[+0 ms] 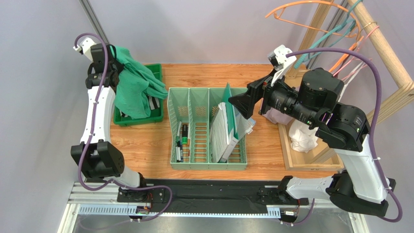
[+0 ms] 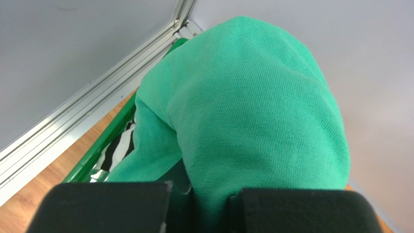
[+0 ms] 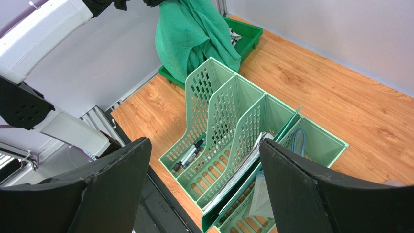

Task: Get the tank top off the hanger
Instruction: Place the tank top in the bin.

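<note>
My left gripper still holds the tank top's pinched fold high, so I will lower it over the green bin (image 1: 156, 69), rightward in the top view, then release it.
The green tank top (image 1: 133, 90) hangs bunched from my left gripper (image 1: 112, 60), which is raised at the far left above a green bin (image 1: 156, 69). In the left wrist view the cloth (image 2: 243, 111) fills the frame and a fold of it is pinched between the gripper's (image 2: 204, 194) nearly closed fingers. The fabric's lower end drapes into the bin (image 2: 112, 131). Several hangers, an orange hanger (image 1: 311, 9) among them, hang on the wooden rack at the far right, apart from the tank top. My right gripper (image 1: 241, 100) is open and empty above the file organizer (image 3: 228, 121), pointing left.
The mint file organizer (image 1: 206, 131) at table centre holds pens and papers. A striped cloth (image 2: 119, 148) lies in the green bin. A wooden tray (image 1: 286, 145) with white cloth sits at the right, below the wooden rack (image 1: 384, 43).
</note>
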Motion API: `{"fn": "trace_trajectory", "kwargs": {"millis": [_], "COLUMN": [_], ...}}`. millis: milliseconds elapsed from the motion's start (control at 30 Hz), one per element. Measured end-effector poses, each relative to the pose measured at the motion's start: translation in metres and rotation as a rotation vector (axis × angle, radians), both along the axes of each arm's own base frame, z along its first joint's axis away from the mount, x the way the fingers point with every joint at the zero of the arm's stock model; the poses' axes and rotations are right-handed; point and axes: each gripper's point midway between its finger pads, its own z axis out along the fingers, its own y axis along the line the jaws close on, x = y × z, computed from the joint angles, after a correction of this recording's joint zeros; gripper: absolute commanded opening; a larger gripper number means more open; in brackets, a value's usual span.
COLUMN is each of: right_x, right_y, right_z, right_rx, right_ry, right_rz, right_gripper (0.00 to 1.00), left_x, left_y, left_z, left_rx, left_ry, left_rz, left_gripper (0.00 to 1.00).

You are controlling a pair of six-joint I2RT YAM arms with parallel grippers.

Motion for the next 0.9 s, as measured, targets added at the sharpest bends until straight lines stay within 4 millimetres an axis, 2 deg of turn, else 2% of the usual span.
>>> {"fn": "trace_trajectory", "kwargs": {"millis": [67,133,433,600,767,900], "right_x": [0.0,-0.001,-0.002,-0.003,-0.003,-0.004], "right_y": [0.001,0.001,0.001,0.001,0.001,0.001], "right_z": [0.0,0.0,0.0,-0.001,-0.002,-0.002], "right_rx": [-0.001,0.001,0.015,0.018,0.026,0.031], "right_ry": [0.001,0.004,0.019,0.032,0.045,0.059], "right_rz": [0.004,0.006,0.003,0.001,-0.002,-0.004], "right_gripper": [0.88,0.88,0.88,0.88,0.88,0.88], "left_x": [0.001,0.006,0.001,0.002,0.016,0.043], "left_y": [-0.001,-0.003,-0.012,-0.012,-0.029,-0.055], "left_z": [0.003,-0.003,-0.071,-0.093,-0.129,-0.154], "left_rx": [0.004,-0.001,0.054,0.108,0.06,-0.052], "left_ry": [-0.022,-0.031,0.117,0.187,0.261,0.333], "left_rz": [-0.006,-0.024,-0.099,-0.146,-0.258,-0.404], "left_gripper": [0.0,0.0,0.0,0.0,0.0,0.04]}}
